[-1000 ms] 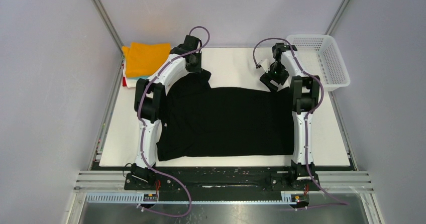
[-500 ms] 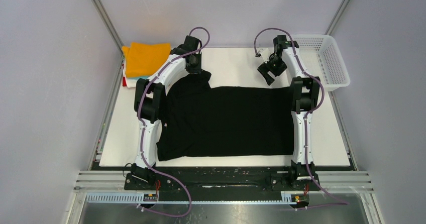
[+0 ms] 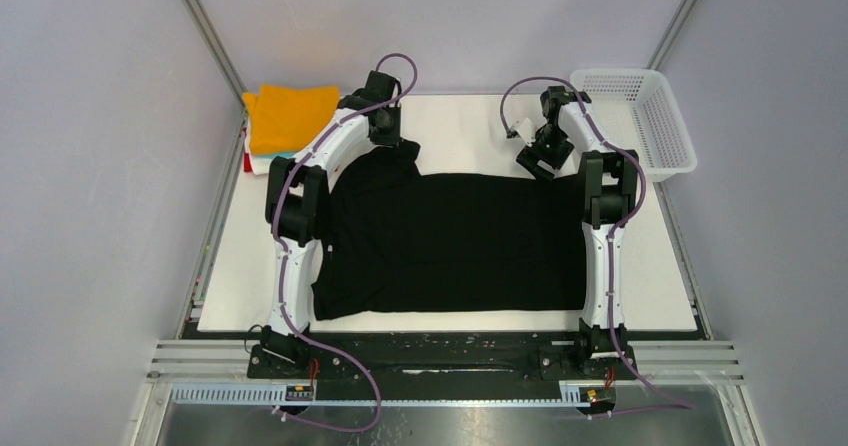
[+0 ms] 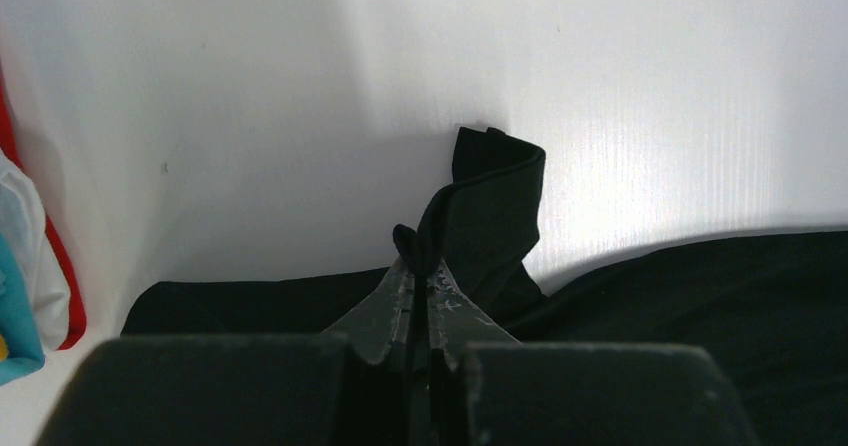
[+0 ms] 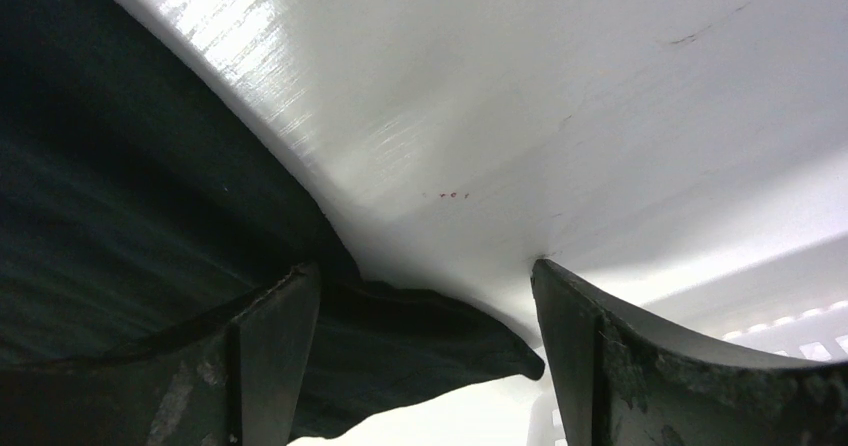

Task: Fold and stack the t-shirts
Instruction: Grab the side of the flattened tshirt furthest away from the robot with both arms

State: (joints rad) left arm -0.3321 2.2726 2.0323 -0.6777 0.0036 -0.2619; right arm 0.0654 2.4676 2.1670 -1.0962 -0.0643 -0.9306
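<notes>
The black t-shirt (image 3: 450, 241) lies spread unfolded, so next my left gripper needs to come back over the shirt to its middle and release the pinched far corner there.
The large black t-shirt (image 3: 450, 241) lies spread flat across the middle of the table. My left gripper (image 3: 393, 141) is shut on the shirt's far left corner; in the left wrist view a pinched fold of black cloth (image 4: 480, 216) stands up from the closed tips (image 4: 420, 266). My right gripper (image 3: 535, 161) is open at the shirt's far right corner, its fingers (image 5: 275, 351) straddling the black cloth edge (image 5: 400, 336) just above the table. Folded orange (image 3: 290, 116), teal, white and red shirts are stacked at the far left.
A white mesh basket (image 3: 655, 116) stands at the far right corner of the table (image 3: 460, 131). The red and white edges (image 4: 45, 256) of the stack show at the left of the left wrist view. Frame rails run along both sides.
My right gripper lifted toward the back of the table half a second ago and has come back down to the shirt's far right corner. The left arm has not moved.
</notes>
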